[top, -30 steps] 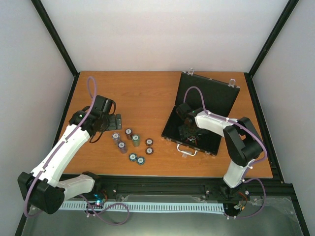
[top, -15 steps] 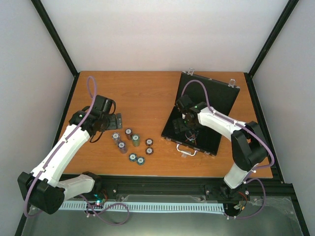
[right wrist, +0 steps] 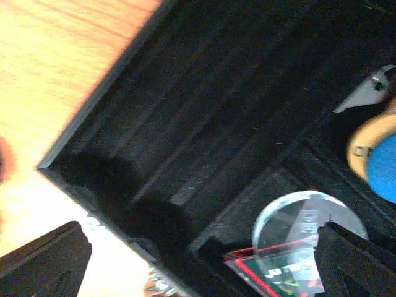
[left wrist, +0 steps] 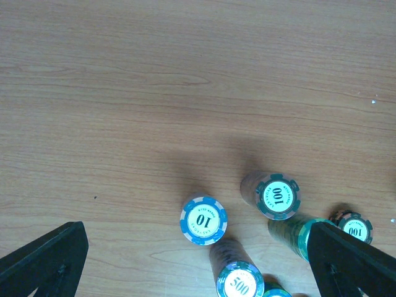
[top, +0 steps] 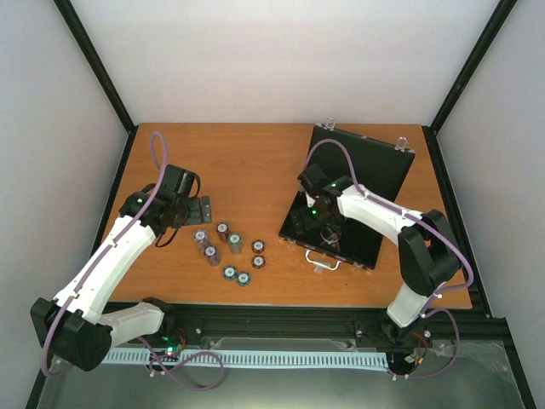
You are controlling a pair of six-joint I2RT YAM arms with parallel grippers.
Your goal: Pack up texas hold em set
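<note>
I should move my right gripper to the left in the top view, back and down around the nearer short chip stack, because the case's ribbed slots are empty.
The black case lies open at the right, silver handle at its near edge. My right gripper hangs open and empty over the case's left part. In the right wrist view it is above the ribbed chip slots, with a clear round disc and a blue disc to the right. Several poker chip stacks stand on the table left of the case. My left gripper is wide open and empty just behind them. The left wrist view shows the "10" stack and "100" stack.
A red-edged card box lies in the case under the clear disc. Black frame posts and white walls close in the wooden table on three sides. More chip stacks stand nearer the front edge.
My right gripper has moved back and left over the case, from its near middle toward its left side. The left arm and the chips have not moved.
</note>
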